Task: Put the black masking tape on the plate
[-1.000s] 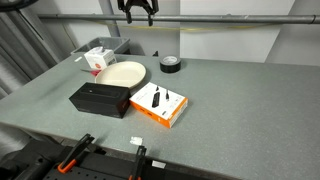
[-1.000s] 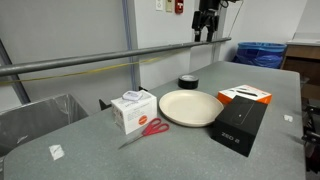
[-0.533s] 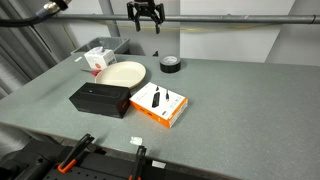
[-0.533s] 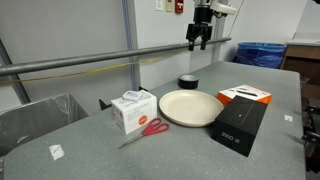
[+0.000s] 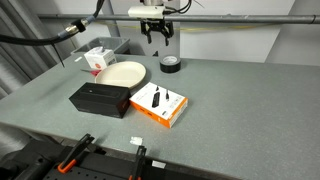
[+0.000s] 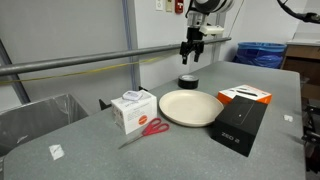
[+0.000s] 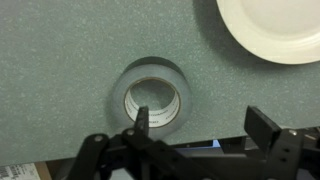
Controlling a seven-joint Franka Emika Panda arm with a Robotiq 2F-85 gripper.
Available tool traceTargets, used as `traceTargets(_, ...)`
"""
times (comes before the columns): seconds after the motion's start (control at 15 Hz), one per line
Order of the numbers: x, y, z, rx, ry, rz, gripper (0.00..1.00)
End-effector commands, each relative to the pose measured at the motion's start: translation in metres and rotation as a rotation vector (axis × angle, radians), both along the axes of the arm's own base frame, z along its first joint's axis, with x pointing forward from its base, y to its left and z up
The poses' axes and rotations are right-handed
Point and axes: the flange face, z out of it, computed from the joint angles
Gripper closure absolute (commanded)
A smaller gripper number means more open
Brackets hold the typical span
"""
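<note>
One finger of my open gripper is over the hollow and the other is beyond the rim, so next I will lower it onto the ring's wall on the plate's side (image 7: 184,93).
The black masking tape (image 5: 170,64) is a small ring lying flat on the grey table, just beyond the cream-white plate (image 5: 120,73). Both also show in an exterior view, the tape (image 6: 189,81) behind the plate (image 6: 190,106). My gripper (image 5: 158,35) hangs open and empty in the air above the tape (image 6: 190,55). In the wrist view the tape (image 7: 150,70) lies below with its hollow centre under my left finger. My open jaws (image 7: 202,125) are offset to its right. The plate's edge (image 7: 275,28) shows at the top right.
A long black box (image 5: 100,98) and an orange-white box (image 5: 160,105) lie in front of the plate. A grey bin (image 5: 102,47) stands at the back. A white carton (image 6: 132,110) and red scissors (image 6: 150,128) lie beside the plate. A rail runs along the table's far edge.
My gripper has come down from high near the rail and moved over the tape. Nothing on the table has moved.
</note>
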Motion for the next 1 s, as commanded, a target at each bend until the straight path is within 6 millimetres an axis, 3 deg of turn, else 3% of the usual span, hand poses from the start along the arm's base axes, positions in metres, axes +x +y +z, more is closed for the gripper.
traceTargets(0.0,0.023,-0.007,-0.022,-0.007,-0.016,-0.015,0.0)
traceTargets(0.6,0.041,-0.015,-0.069,0.022,0.017,-0.033,0.0)
traceTargets(0.93,0.049,-0.01,-0.09,0.017,0.024,-0.027,0.0)
